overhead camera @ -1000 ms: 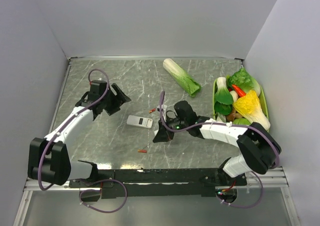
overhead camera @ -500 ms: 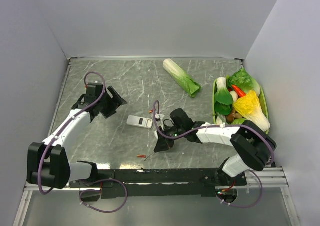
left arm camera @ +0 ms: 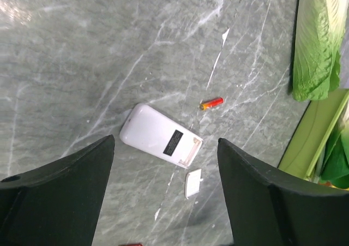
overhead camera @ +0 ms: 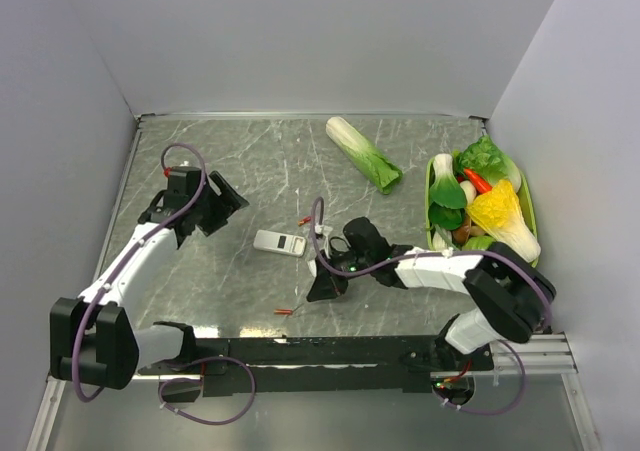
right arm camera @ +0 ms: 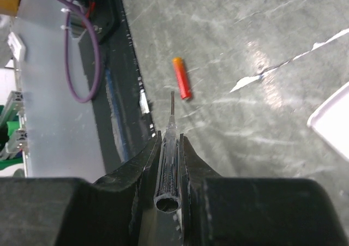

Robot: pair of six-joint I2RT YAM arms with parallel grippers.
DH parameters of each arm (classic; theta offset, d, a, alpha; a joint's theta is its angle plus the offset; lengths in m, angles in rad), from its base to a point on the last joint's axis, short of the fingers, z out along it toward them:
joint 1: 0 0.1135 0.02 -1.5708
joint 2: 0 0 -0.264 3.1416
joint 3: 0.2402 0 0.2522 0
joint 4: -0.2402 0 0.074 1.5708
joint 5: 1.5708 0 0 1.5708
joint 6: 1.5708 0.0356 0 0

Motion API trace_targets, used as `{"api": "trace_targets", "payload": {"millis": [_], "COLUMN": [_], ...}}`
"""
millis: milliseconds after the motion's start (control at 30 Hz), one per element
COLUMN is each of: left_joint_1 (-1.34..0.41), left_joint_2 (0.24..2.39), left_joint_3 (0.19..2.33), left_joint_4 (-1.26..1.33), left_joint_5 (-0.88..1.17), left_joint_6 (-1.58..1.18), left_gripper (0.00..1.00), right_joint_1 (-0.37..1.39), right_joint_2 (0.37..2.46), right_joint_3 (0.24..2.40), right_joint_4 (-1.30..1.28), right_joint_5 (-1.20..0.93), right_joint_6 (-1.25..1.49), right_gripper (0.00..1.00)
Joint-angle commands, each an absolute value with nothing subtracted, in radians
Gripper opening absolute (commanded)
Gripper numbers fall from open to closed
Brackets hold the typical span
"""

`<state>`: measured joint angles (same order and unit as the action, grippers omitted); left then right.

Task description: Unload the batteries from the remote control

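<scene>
Both batteries are out, so my right gripper should next turn from the near battery, swing outward over bare tabletop (overhead camera: 336, 217) beside the far battery and release the screwdriver.
The white remote control (overhead camera: 280, 242) lies flat at mid-table, its battery bay open at the right end; it also shows in the left wrist view (left arm camera: 161, 134). One red battery (overhead camera: 305, 220) (left arm camera: 211, 103) lies just beyond it. The other battery (overhead camera: 285, 312) (right arm camera: 181, 78) lies near the table's front edge. The small white cover (overhead camera: 319, 232) (left arm camera: 193, 183) lies beside the remote's open end. My left gripper (overhead camera: 228, 201) (left arm camera: 164, 143) is open and empty, above and left of the remote. My right gripper (overhead camera: 322, 289) (right arm camera: 170, 134) is shut on a thin clear-handled tool (right arm camera: 169, 148) whose metal tip points at the near battery.
A green basket (overhead camera: 531, 211) of vegetables, with a red chili, stands at the right. A long cabbage (overhead camera: 362, 153) (left arm camera: 316, 39) lies at the back. The black front rail (right arm camera: 117, 93) and cables run just past the near battery. A white corner (right arm camera: 334, 123) shows at the right wrist view's edge.
My right gripper moved toward the front edge with the tool, and the near battery shifted slightly nearer. My left gripper drew back to the left, away from the remote.
</scene>
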<state>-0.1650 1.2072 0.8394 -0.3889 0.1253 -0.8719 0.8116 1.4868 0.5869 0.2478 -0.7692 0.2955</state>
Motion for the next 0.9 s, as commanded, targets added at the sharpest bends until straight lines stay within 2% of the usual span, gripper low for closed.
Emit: {"api": "trace_targets", "payload": {"millis": [0, 67, 167, 233, 267, 367, 433, 600, 700, 733, 867], "left_joint_1": [-0.160, -0.160, -0.161, -0.161, -0.161, -0.161, -0.160, -0.160, -0.160, -0.160, -0.160], "left_joint_2": [1.132, 1.105, 1.074, 1.014, 0.988, 0.884, 0.848, 0.905, 0.960, 0.971, 1.005], "left_joint_3": [0.870, 0.864, 0.842, 0.799, 0.752, 0.689, 0.692, 0.779, 0.804, 0.804, 0.793], "left_joint_4": [-0.396, -0.387, -0.329, -0.260, -0.235, -0.169, -0.193, -0.325, -0.356, -0.356, -0.342], "left_joint_5": [0.069, 0.063, 0.066, 0.107, 0.100, 0.063, 0.048, 0.058, 0.101, 0.121, 0.159], "left_joint_6": [-0.831, -0.819, -0.783, -0.755, -0.755, -0.764, -0.752, -0.712, -0.704, -0.706, -0.724], "left_gripper": [0.81, 0.81, 0.78, 0.76, 0.77, 0.88, 0.89, 0.91, 0.91, 0.91, 0.91], "right_joint_1": [0.815, 0.802, 0.761, 0.736, 0.735, 0.733, 0.735, 0.735, 0.735, 0.738, 0.765], "right_joint_2": [1.323, 1.269, 1.211, 1.181, 1.181, 1.230, 1.308, 1.471, 1.525, 1.529, 1.536], "right_joint_3": [0.580, 0.621, 0.687, 0.701, 0.704, 0.744, 0.767, 0.860, 0.862, 0.850, 0.796], "right_joint_4": [0.200, 0.093, -0.039, -0.051, -0.042, -0.011, -0.005, -0.027, -0.057, -0.060, -0.066], "right_joint_5": [-0.738, -0.677, -0.424, -0.151, -0.065, 0.211, 0.338, 0.414, 0.413, 0.410, 0.379], "right_joint_6": [0.357, 0.335, 0.288, 0.259, 0.247, 0.160, 0.097, 0.081, 0.139, 0.153, 0.239], "right_gripper": [0.00, 0.00, 0.00, 0.01, 0.03, 0.06, 0.07, 0.11, 0.21, 0.30, 0.45]}}
